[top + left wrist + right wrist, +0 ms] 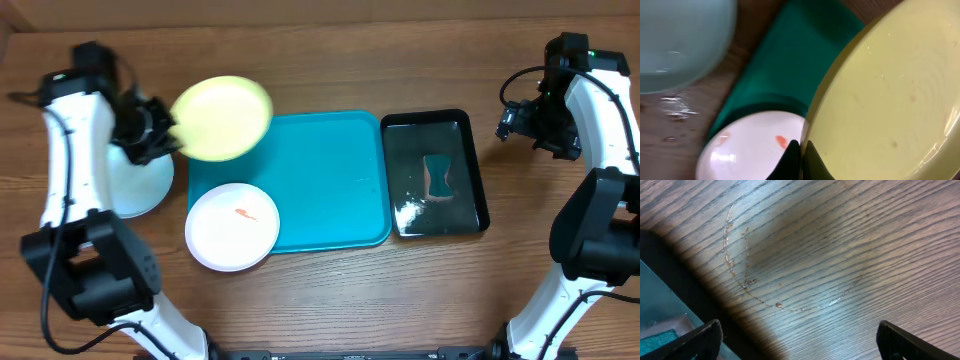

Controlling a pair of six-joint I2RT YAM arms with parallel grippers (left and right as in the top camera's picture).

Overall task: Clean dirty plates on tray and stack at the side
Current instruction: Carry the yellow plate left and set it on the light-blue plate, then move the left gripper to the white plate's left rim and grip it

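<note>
The pale blue plate (pixel 135 182) (pixel 680 40) is below my left gripper, so next I will lower that gripper back and to the left in the overhead view and stack the yellow-green plate on it.
My left gripper (pixel 173 129) is shut on the rim of the yellow-green plate (pixel 222 118) and holds it tilted above the back-left corner of the turquoise tray (pixel 330 180). In the left wrist view the dark fingertips (pixel 812 162) pinch that plate's (pixel 890 95) edge. The white plate (pixel 232 226), with an orange-red smear, lies over the tray's front-left corner. A pale blue plate (pixel 135 182) rests on the table left of the tray, partly under my left arm. My right gripper (pixel 520 122) hangs open and empty beyond the black tray's right side.
A glossy black tray (pixel 435 172) with water and a teal sponge (pixel 438 177) stands right of the turquoise tray. Beneath the open right gripper (pixel 800 340) is bare wood with a wet ring mark (pixel 765 280); the black tray's corner (pixel 670 285) shows at left.
</note>
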